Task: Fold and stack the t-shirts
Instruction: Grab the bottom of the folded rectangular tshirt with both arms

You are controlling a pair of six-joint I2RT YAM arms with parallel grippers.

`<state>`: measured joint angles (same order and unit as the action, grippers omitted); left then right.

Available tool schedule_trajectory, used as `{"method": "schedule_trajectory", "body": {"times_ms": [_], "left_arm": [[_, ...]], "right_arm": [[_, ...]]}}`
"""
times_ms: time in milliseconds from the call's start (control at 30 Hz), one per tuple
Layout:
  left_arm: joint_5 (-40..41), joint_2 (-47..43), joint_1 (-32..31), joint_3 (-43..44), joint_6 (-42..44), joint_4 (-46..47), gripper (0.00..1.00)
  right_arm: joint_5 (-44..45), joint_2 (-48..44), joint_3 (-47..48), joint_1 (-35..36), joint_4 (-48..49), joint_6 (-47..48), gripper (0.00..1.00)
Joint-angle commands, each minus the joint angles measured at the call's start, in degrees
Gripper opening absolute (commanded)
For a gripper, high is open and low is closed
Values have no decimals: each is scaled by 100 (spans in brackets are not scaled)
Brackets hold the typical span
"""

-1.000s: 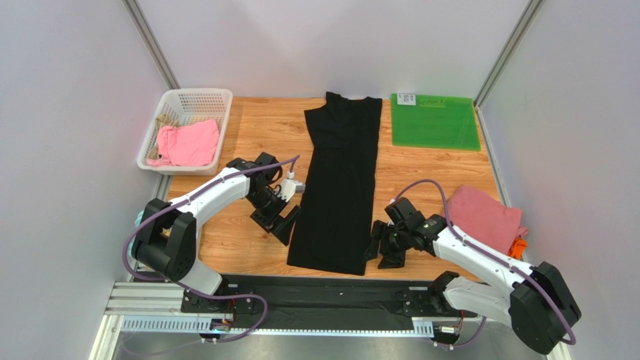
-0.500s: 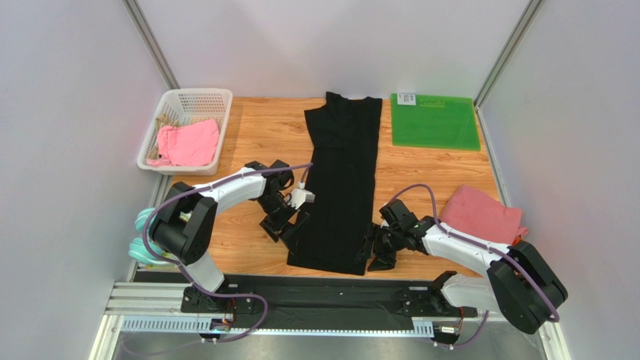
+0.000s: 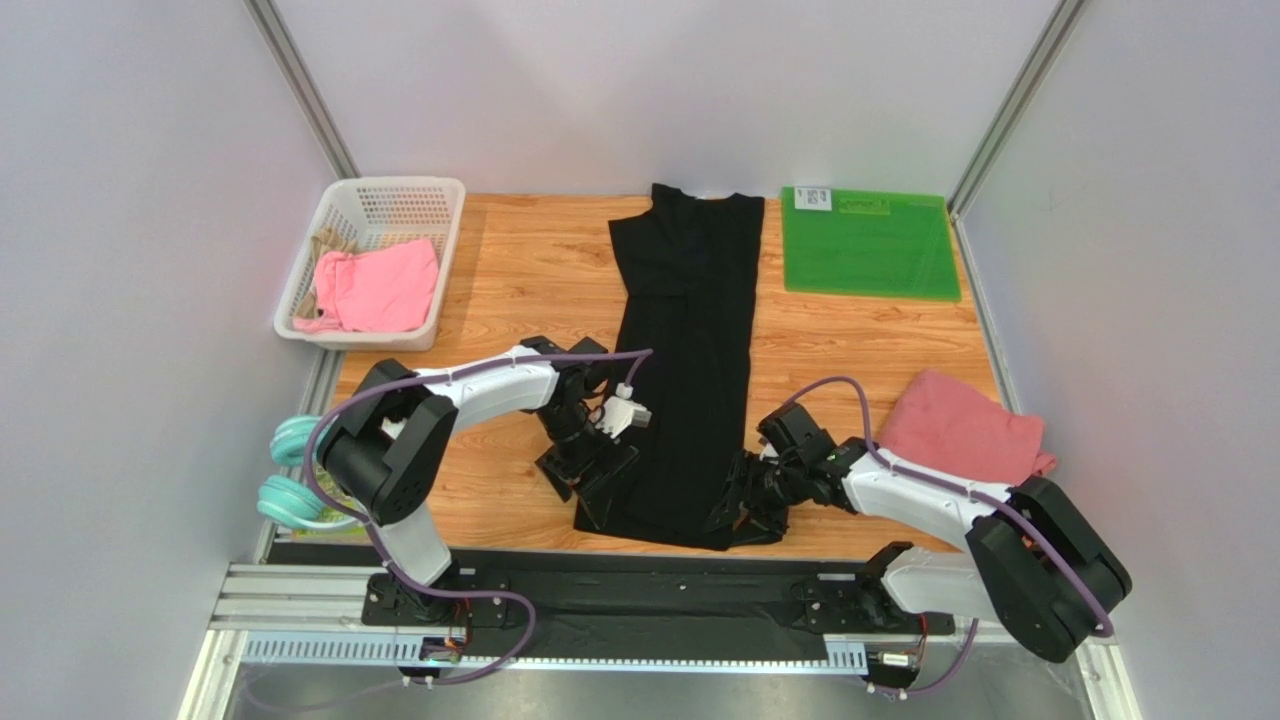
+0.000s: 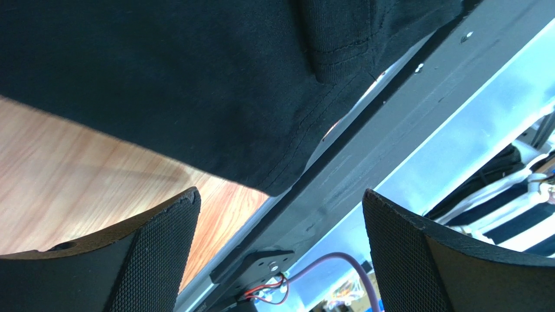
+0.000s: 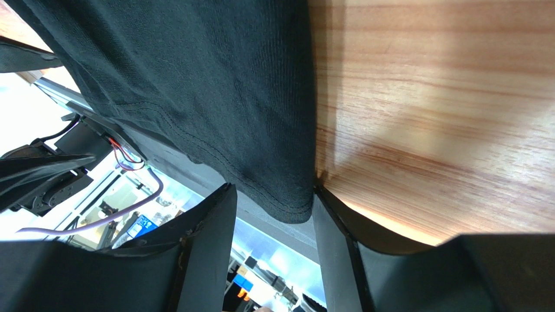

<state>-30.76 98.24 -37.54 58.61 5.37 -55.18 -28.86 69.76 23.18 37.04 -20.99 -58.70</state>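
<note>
I will lower my left gripper onto the black t-shirt's nearest hem corner next and close on it, because that corner is still just past the wide-open fingers.
The black t-shirt lies folded into a long strip down the middle of the table. My left gripper is open at its near left corner. In the left wrist view the shirt's hem corner sits just beyond the wide-apart fingers. My right gripper is open at the near right corner. In the right wrist view the hem corner hangs between the fingertips. A dusty-pink shirt lies folded at the right, with an orange one peeking out under it.
A white basket at the back left holds a bright pink cloth. The green mat lies at the back right. Teal headphones sit by the left arm's base. The table's near edge and a black rail run just in front of the hem.
Both grippers have closed in on the black shirt's near hem: the left moved right and nearer to the left corner, the right moved left onto the right corner.
</note>
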Motion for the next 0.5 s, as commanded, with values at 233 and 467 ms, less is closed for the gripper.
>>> {"method": "schedule_trajectory", "body": {"times_ms": [233, 467], "left_arm": [[44, 591, -192, 89, -264, 42, 100], [-272, 828, -192, 116, -264, 69, 92]], "right_arm": [[-40, 11, 29, -30, 60, -28, 48], [-5, 117, 169, -30, -72, 104, 40]]}}
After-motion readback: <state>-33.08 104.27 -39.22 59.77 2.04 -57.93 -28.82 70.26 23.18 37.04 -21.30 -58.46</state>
